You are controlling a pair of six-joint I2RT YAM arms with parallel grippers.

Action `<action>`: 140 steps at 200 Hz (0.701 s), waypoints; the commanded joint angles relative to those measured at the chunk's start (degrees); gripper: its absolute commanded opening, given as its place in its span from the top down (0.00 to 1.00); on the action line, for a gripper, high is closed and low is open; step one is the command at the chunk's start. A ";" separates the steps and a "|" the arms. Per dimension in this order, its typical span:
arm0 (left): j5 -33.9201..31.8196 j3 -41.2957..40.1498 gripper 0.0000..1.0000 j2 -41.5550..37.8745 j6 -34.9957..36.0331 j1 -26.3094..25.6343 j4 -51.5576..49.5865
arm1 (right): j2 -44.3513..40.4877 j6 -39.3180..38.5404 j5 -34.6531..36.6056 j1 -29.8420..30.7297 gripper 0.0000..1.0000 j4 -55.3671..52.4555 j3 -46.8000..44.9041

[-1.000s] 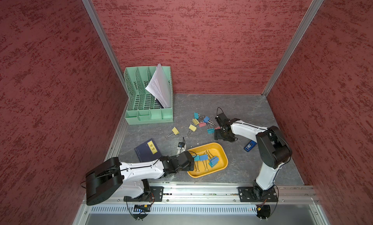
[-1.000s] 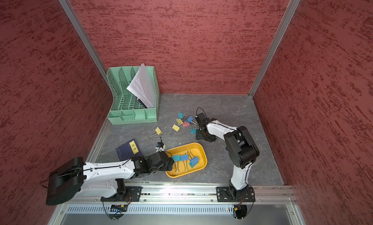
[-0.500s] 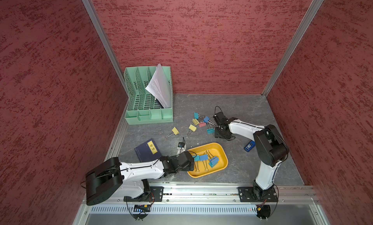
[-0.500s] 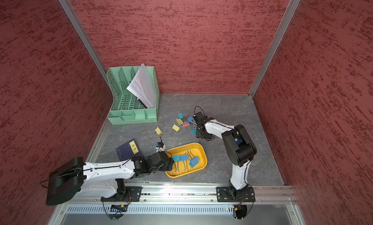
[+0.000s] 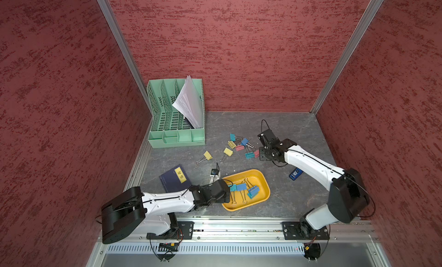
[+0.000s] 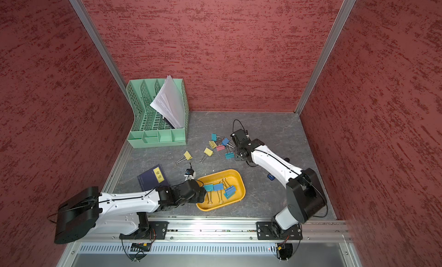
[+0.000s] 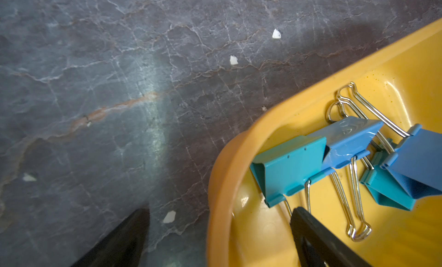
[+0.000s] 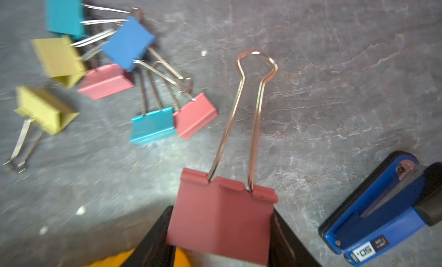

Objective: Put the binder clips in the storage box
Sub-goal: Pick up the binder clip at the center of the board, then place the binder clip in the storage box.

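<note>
My right gripper goes back toward the base, then down over the storage box's near side to release the pink clip, as the storage box's bare bottom shows there.
My right gripper (image 8: 221, 230) is shut on a pink binder clip (image 8: 222, 215), whose wire handles point away from the fingers. It sits beside a loose cluster of binder clips (image 5: 239, 143) in yellow, pink, blue and teal on the table. Two yellow clips (image 5: 208, 155) (image 5: 228, 151) lie apart to the left. The yellow-orange storage box (image 5: 253, 176) (image 6: 229, 174) holds several blue and teal clips (image 5: 241, 186) (image 7: 291, 163). My left gripper (image 7: 220, 230) (image 5: 227, 194) is open and straddles the box's rim (image 7: 229, 163), one finger inside and one outside.
A mint green file organizer (image 5: 177, 115) with papers stands at the back left. A dark blue booklet (image 5: 173, 179) lies left of the box. A blue-and-black stapler (image 5: 295, 173) (image 8: 378, 215) lies under the right arm. Red walls enclose three sides.
My right gripper has closed on the pink clip at the edge of the cluster. The left arm has stayed in place at the box.
</note>
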 commanded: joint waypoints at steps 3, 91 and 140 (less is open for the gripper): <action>0.54 -0.33 0.03 0.46 -0.29 0.12 -3.28 | -5.13 1.83 -4.89 7.91 0.60 -4.87 -3.71; 0.73 1.04 0.03 2.19 -0.14 -0.10 -2.45 | -7.04 21.35 -7.51 31.28 0.59 1.99 -12.29; 0.76 1.00 0.03 2.53 -0.03 -0.14 -2.17 | -3.22 21.04 -6.39 31.93 0.20 4.48 -12.21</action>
